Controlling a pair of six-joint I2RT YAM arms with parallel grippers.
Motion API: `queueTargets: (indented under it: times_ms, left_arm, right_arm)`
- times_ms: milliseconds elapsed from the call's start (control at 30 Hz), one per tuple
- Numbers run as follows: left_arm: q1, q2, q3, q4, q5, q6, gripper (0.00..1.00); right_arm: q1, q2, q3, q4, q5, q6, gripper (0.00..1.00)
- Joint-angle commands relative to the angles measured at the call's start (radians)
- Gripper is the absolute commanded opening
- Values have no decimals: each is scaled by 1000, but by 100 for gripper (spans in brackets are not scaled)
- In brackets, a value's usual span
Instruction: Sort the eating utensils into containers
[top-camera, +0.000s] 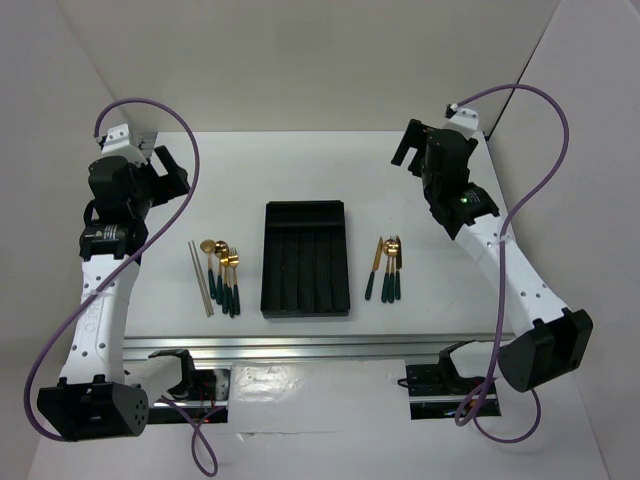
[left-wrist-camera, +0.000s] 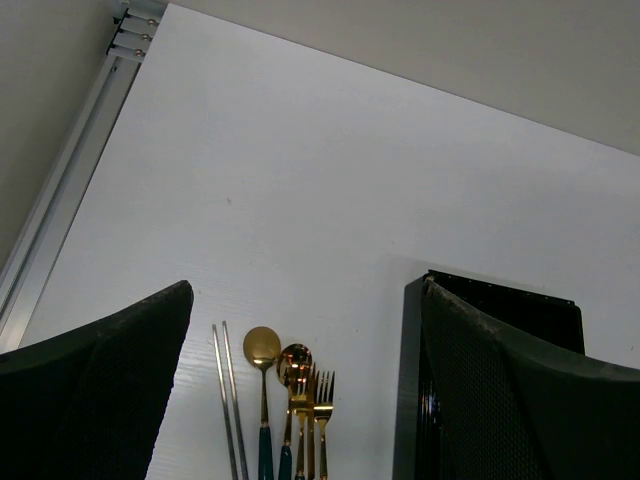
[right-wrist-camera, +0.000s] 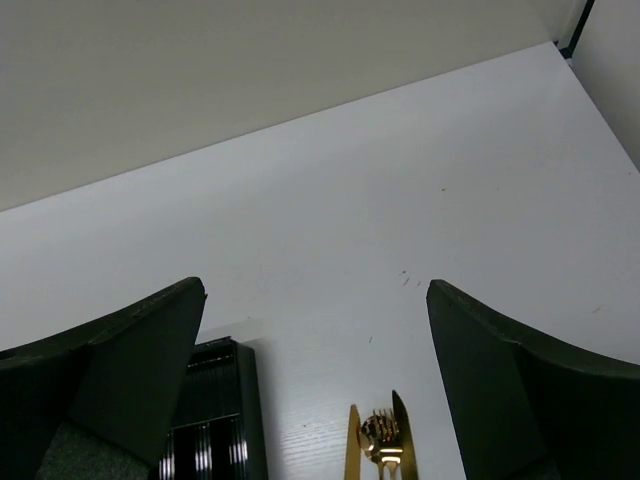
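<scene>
The left gripper moves down and back, open, onto the green handle of the spoon (left-wrist-camera: 265, 438) beside the chopsticks next, since it lies clear of the overlapping cutlery.
The black cutlery tray (top-camera: 306, 205) lies in the middle of the table, its long compartments empty. Left of it lie a pair of pale chopsticks (top-camera: 201, 278) and a bunch of gold spoons and forks with green handles (top-camera: 223, 270); they also show in the left wrist view (left-wrist-camera: 292, 400). Right of the tray lies a second bunch of knives, a fork and a spoon (top-camera: 388, 268), with its tips in the right wrist view (right-wrist-camera: 381, 440). My left gripper (top-camera: 168, 172) is open, high at the back left. My right gripper (top-camera: 410, 145) is open, high at the back right.
A metal rail (top-camera: 300, 348) runs along the table's near edge by the arm bases. White walls close in the back and both sides. Purple cables loop above each arm.
</scene>
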Motion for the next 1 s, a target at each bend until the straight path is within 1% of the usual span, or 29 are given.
queueTargets:
  times_ms: [0,267,400,533,567,600,700,800,967]
  left_arm:
    - [7,-6,-1,28,8,19,100]
    - [7,3,9,28,17,8,100]
    - [-13,12,9,18,-16,-1,100]
    - [-26,23,44,-40,-26,-38,100]
    - [-26,23,53,-72,-16,-53,100]
    - [-26,23,53,-93,-16,-64,100]
    - [-26,-1,18,-171,32,-108,100]
    - [-26,-26,-40,-242,86,-130,100]
    - [-26,-40,-86,-446,96,-156,100]
  right_arm:
    - [-3,-36,7,8,-17,2,100]
    - [-3,-27,7,-12,-58,2,100]
    - [-3,-47,-16,12,-107,2,100]
    - [-3,-47,-27,11,-178,2,100]
    - [-3,-47,-27,11,-195,2,100]
    - [-3,-47,-36,2,-215,2,97]
    - [-3,-47,-71,2,-281,11,96]
    - [-3,-47,-96,11,-302,31,96]
    - [-3,-56,-131,38,-354,50,96]
